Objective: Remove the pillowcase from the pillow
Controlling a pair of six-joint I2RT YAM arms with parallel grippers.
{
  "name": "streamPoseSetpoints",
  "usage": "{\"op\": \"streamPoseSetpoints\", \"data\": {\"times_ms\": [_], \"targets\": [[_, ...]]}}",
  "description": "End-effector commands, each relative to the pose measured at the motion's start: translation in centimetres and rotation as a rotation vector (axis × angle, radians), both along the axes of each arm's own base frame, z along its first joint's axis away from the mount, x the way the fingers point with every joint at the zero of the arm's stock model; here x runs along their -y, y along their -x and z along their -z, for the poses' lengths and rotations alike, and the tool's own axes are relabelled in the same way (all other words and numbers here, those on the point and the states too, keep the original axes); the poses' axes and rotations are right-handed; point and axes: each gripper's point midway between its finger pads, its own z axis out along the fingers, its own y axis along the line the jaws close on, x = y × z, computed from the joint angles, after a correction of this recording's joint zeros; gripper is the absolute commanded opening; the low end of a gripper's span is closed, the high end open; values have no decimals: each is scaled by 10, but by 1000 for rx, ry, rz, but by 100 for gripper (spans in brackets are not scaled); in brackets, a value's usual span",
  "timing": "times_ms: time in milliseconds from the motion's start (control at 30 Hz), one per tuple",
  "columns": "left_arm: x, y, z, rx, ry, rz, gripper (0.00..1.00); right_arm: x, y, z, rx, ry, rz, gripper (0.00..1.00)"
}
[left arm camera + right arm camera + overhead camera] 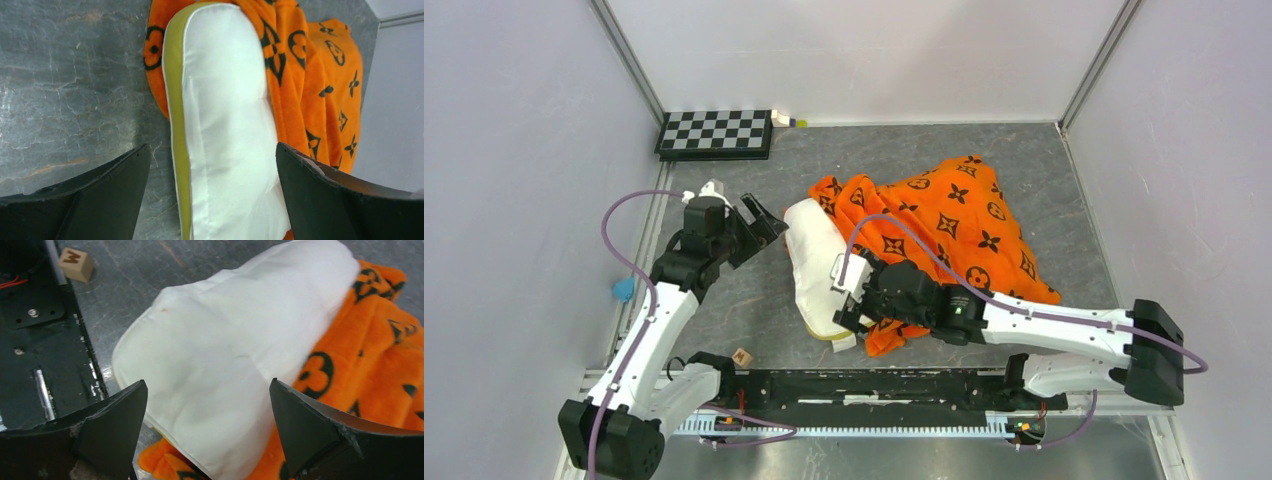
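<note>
I need to move my left gripper down and to the right in the top view next and close it on the pillow's yellow-green banded edge, because the pillowcase (954,215) leaves that part of the pillow bare.
The cream-white pillow (812,268) lies left of centre, its left part bare. The rest is under the orange pillowcase (954,215) with black motifs, bunched to the right. My left gripper (769,228) is open at the pillow's far left end. In the left wrist view the gripper (212,146) straddles the pillow (225,125) and its yellow-green band (175,125), with the pillowcase (312,90) behind. My right gripper (842,297) is open over the pillow's near end. In the right wrist view the gripper (207,382) frames the pillow (225,340), with the pillowcase (372,355) at right.
A small wooden letter block (742,357) lies near the front rail (874,385); it also shows in the right wrist view (76,263). A checkerboard (716,132) lies at the back left. A blue object (624,290) sits at the left edge. Walls enclose the table.
</note>
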Motion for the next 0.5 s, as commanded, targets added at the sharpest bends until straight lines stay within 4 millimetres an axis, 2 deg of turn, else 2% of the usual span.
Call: {"op": "streamPoseSetpoints", "data": {"times_ms": [0, 133, 233, 367, 467], "targets": [[8, 4, 8, 1, 3, 69, 100, 24, -34, -52, 52, -94, 187, 98], [21, 7, 24, -39, 73, 107, 99, 60, -83, -51, 33, -77, 410, 98], [25, 11, 39, -87, 105, 105, 96, 73, -108, -48, -29, -93, 498, 98], [29, 17, 54, -132, 134, 105, 96, 62, -124, -43, -55, -72, 501, 98], [39, 19, 59, -131, 197, 132, 97, 45, -135, -36, -76, -51, 490, 98]]}}
